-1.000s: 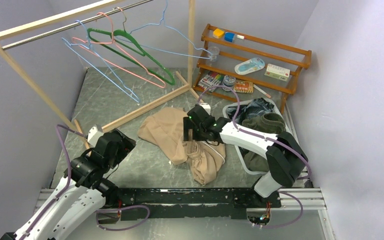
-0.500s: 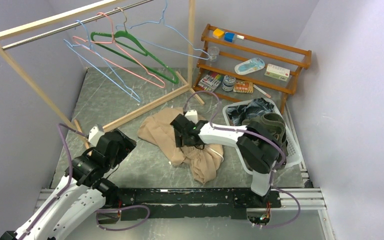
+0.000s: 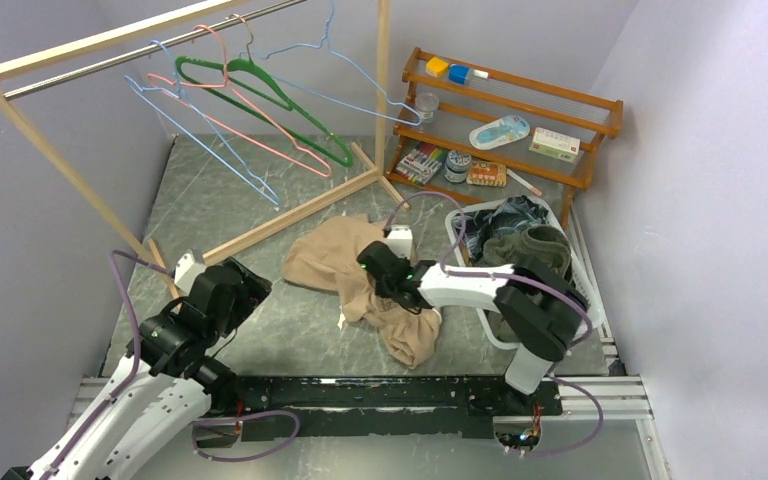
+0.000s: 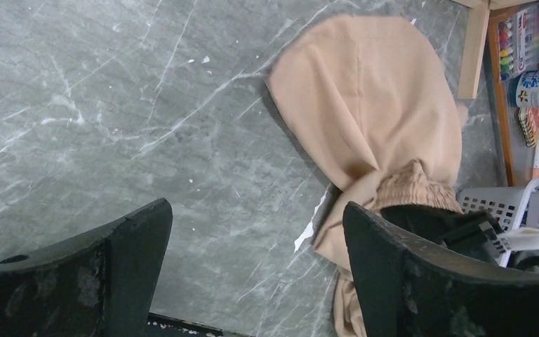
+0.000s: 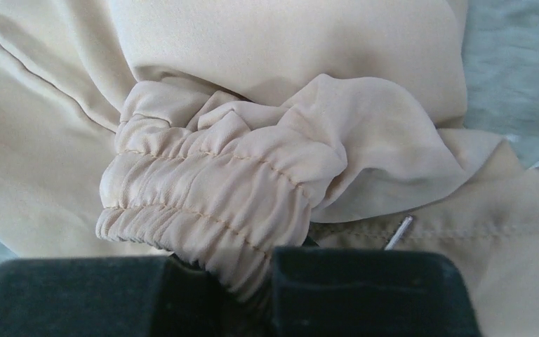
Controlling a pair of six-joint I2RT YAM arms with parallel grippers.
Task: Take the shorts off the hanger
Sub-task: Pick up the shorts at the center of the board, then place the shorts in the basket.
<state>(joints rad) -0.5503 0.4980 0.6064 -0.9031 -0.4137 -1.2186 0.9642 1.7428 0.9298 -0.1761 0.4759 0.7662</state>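
The shorts go next with my right gripper up and to the right in the top view, over the white basket, where it lowers and releases them, because other shorts are there.
The tan shorts (image 3: 325, 260) lie crumpled on the grey table, off any hanger. My right gripper (image 3: 370, 270) is down on them, shut on the gathered elastic waistband (image 5: 210, 203), which bulges up between the dark fingers (image 5: 365, 288). In the left wrist view the shorts (image 4: 372, 105) spread flat with the waistband bunched at the right arm. My left gripper (image 3: 245, 285) hangs open over bare table at the left, nothing between its fingers (image 4: 126, 246). The green hanger (image 3: 260, 100) and several wire hangers hang bare on the rail.
A white basket (image 3: 588, 300) at the right holds dark navy shorts (image 3: 505, 218) and olive shorts (image 3: 532, 245). A wooden shelf (image 3: 510, 110) with small items stands at the back right. The rack's wooden foot (image 3: 290, 215) crosses the table behind the shorts.
My right gripper dropped onto the waistband of the tan shorts and shut on it, bunching the cloth. The left arm barely moved.
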